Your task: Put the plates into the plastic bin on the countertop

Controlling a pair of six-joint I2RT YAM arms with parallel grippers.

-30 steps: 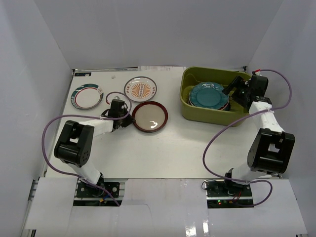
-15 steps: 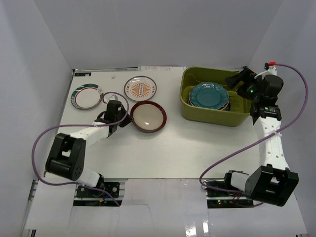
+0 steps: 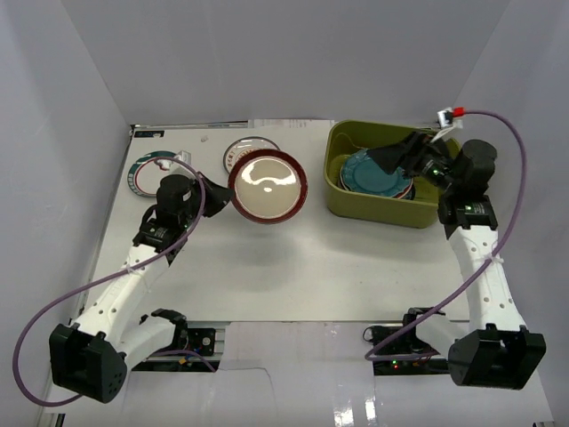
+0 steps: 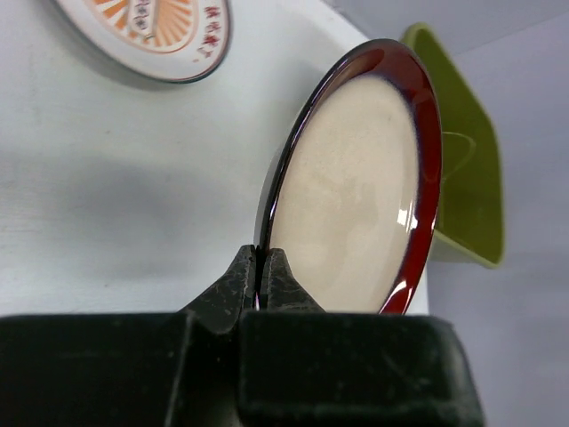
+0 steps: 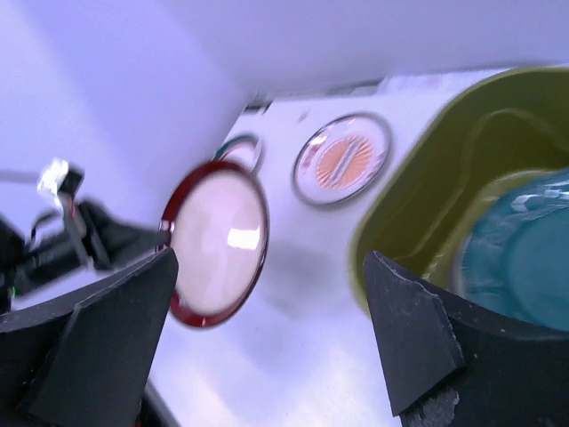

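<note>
The dark-red plate's bin-side rim [image 3: 304, 186] [image 5: 264, 227] is still free, so my right gripper goes to the left in the top view onto it and closes next.
My left gripper [image 3: 222, 191] [image 4: 259, 267] is shut on the near rim of the dark-red rimmed plate [image 3: 268, 187] [image 4: 356, 196] [image 5: 218, 240]. It holds the plate tilted up above the countertop [image 3: 311, 258], left of the plastic bin [image 3: 382, 209] [image 4: 471, 160] [image 5: 418, 196]. A teal plate [image 3: 373, 173] [image 5: 524, 249] tops a stack inside the olive-green bin. Above the bin's right half hovers my right gripper [image 3: 391, 158] [image 5: 269, 267], open and holding nothing.
The white plate with the orange sunburst [image 3: 244, 147] [image 4: 156, 27] [image 5: 342, 158] lies at the back, partly hidden behind the lifted plate. A white teal-rimmed plate [image 3: 147, 173] [image 5: 240, 147] lies at the far left. White walls enclose the table.
My left gripper shut on the dark-red rimmed plate's rim and lifted it off the table, tilting it up. The right arm rose and swung its open gripper left over the bin.
</note>
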